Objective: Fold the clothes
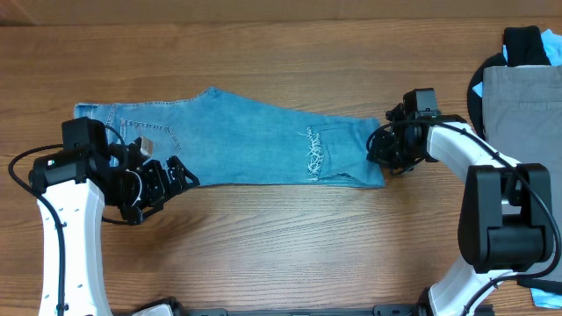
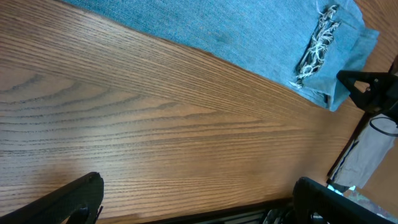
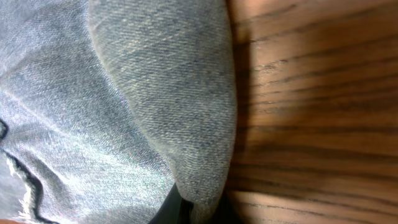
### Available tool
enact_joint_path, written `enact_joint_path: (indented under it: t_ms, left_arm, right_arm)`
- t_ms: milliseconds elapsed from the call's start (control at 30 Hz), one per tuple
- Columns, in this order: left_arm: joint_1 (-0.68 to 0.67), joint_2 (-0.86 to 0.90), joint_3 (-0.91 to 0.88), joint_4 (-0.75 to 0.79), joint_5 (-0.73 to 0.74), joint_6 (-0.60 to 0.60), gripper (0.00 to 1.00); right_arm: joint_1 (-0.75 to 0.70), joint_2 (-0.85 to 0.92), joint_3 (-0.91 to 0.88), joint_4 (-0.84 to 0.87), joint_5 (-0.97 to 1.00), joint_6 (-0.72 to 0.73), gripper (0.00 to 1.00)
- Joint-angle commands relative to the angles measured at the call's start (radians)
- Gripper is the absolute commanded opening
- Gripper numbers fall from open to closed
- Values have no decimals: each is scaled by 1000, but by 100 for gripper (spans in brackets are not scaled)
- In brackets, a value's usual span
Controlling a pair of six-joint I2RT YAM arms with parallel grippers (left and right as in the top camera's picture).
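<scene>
Next, the right gripper lifts, carries the jeans' leg end a short way to the left and releases it while still raised near that end, because the legs lie flat toward the waist.
The light blue jeans [image 1: 246, 140] lie folded lengthwise across the table, with the waist and a pocket at the left and a frayed rip near the right end. My right gripper [image 1: 379, 149] is at that right end. In the right wrist view it [image 3: 199, 208] is shut on a raised fold of the denim [image 3: 161, 93]. My left gripper [image 1: 162, 189] is open and empty, just below the waist end, over bare wood. In the left wrist view its fingers [image 2: 199, 186] are wide apart, and the jeans [image 2: 236, 31] lie beyond them.
A pile of other clothes sits at the table's right edge: a grey cloth [image 1: 522, 105] and a black garment [image 1: 527, 44] over something blue. The table's front edge [image 2: 205, 211] shows in the left wrist view, close to the left gripper's fingers.
</scene>
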Motion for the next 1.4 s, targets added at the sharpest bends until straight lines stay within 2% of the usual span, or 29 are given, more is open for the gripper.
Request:
enact_joint_path:
  t_ms: [0, 200, 400, 533, 633, 800, 967, 1167, 1367]
  left_arm:
    - [-2, 7, -4, -1, 1, -1, 100]
    - [-2, 7, -4, 3, 1, -2, 100]
    - [-2, 7, -4, 3, 2, -2, 100]
    - [-2, 7, -4, 3, 2, -2, 100]
    - [-2, 7, -4, 2, 2, -2, 100]
    - [-2, 7, -4, -2, 1, -1, 100]
    - [-2, 7, -4, -3, 1, -1, 100]
    - [-2, 7, -4, 4, 2, 2, 100]
    - [-2, 7, -4, 11, 1, 2, 100]
  right_arm:
    - [-42, -26, 0, -65, 95, 45, 4]
    - [-97, -194, 42, -192, 241, 54, 4]
    - [-20, -343, 42, -200, 255, 99, 4]
    - [105, -346, 42, -190, 328, 119, 4]
    - [206, -343, 42, -175, 426, 199, 4]
    - [293, -339, 42, -138, 495, 264, 4]
    - [292, -338, 42, -148, 665, 279, 4]
    - [190, -338, 42, -177, 674, 274, 4]
    - [229, -338, 42, -145, 717, 276, 4]
